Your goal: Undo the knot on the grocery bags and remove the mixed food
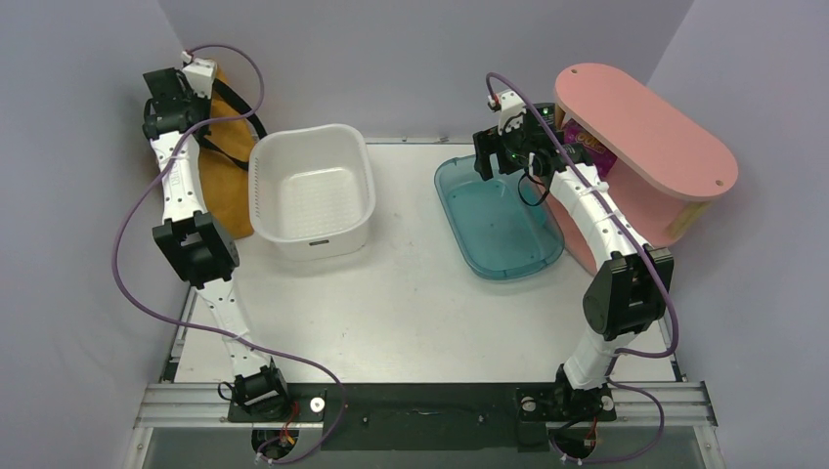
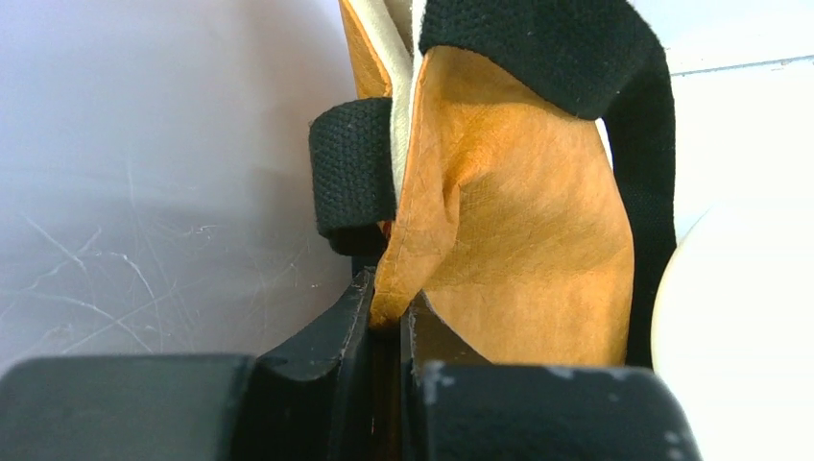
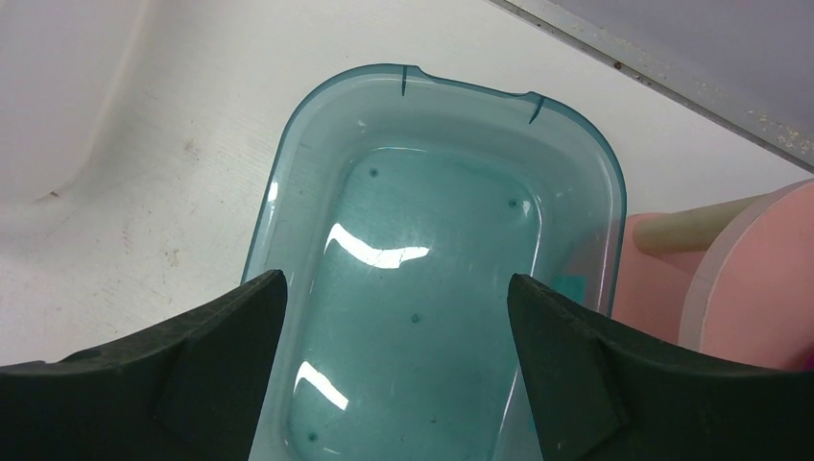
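My left gripper carries the tote up over the white tub next, then back and down, then releases it on the bare middle tabletop, which offers open space.
The mustard-brown tote of the grocery bags [image 1: 227,166] leans against the left wall at the far left of the table, black straps [image 2: 353,173] looped over it. My left gripper [image 2: 389,312] is shut on a folded edge of the tote's fabric [image 2: 518,240], pinched between the two black fingers. My right gripper [image 3: 396,293] stands open over the teal tub [image 3: 451,84], with nothing between its fingers. The mixed food is out of view.
A white tub [image 1: 313,191] sits just right of the tote, its rim showing in the left wrist view. The teal tub [image 1: 499,220] lies at centre right. A pink shelf [image 1: 640,137] stands at the far right, a purple packet [image 1: 589,149] beneath it.
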Robot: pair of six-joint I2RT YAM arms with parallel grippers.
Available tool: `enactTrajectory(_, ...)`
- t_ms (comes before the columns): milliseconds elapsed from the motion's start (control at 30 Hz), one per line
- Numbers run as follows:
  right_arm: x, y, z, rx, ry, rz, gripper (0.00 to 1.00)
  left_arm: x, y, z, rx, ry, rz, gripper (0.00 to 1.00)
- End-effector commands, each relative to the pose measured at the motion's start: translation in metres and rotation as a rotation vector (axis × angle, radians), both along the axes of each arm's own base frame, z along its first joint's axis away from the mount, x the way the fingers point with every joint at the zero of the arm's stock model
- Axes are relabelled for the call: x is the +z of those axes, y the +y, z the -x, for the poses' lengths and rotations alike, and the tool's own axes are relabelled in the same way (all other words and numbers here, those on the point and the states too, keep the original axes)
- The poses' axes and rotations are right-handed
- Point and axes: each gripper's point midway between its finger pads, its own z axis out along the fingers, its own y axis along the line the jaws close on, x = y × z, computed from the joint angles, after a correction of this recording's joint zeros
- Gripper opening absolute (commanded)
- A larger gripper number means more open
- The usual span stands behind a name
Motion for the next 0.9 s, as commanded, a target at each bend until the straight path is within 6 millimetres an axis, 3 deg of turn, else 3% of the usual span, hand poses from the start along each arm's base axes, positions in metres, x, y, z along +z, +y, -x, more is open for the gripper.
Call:
enactTrajectory(0,0.031,-0.005,-0.004,-0.017,-0.075,-0.021,0.81,0.062,0.003,-0.006,0.033,-0.172,-0.007,0.00)
enactTrajectory(367,0.035,-0.001,-0.006,-0.011,-0.078,-0.040,0.80,0.228,0.027,0.024,0.197,-0.614,-0.157,0.00)
enactTrajectory(633,0.039,0.001,-0.006,-0.011,-0.086,-0.053,0.80,0.306,0.035,0.057,0.288,-0.821,-0.280,0.00)
enactTrajectory(867,0.041,0.001,-0.004,-0.008,-0.091,-0.061,0.80,0.367,0.023,0.095,0.306,-0.985,-0.312,0.00)
